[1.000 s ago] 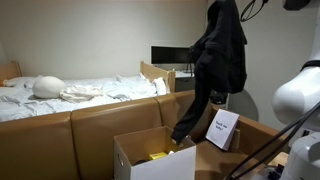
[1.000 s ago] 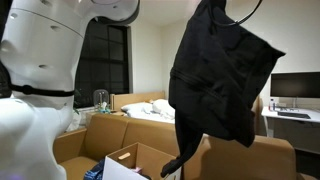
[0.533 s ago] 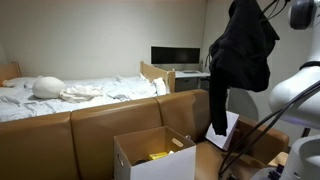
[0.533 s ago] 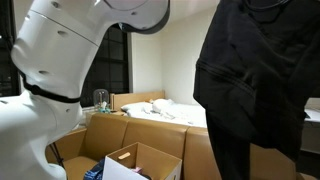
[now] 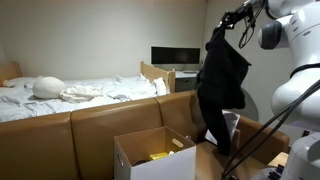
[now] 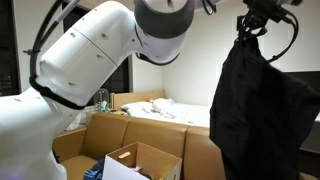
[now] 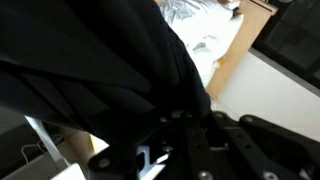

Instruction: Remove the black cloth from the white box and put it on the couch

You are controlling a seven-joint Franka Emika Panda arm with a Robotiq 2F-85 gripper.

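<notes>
The cloth [image 5: 223, 82] needs to go onto the couch. My gripper should move outward and down first.
The black cloth [image 5: 223, 82] hangs in the air from my gripper [image 5: 224, 24], well above and to the right of the open white box [image 5: 152, 158]. In an exterior view the cloth [image 6: 263, 115] hangs at the right, held at its top by my gripper [image 6: 250, 24]. In the wrist view the cloth [image 7: 90, 70] fills most of the frame and runs into my jaws [image 7: 178, 115], which are shut on it. The brown couch [image 5: 90, 125] stands behind the box, and the same couch [image 6: 110, 135] shows behind the box [image 6: 135, 163].
A bed with white bedding [image 5: 70, 92] lies behind the couch. A monitor [image 5: 176, 56] stands on a desk at the back. A white card [image 5: 232, 128] leans beside the box. Yellow items [image 5: 158, 155] lie inside the box. My white arm [image 6: 90, 70] fills the left.
The cloth has swung back left and lower in one view, and right in the other. The arm has turned, with its large joint now high in the frame.
</notes>
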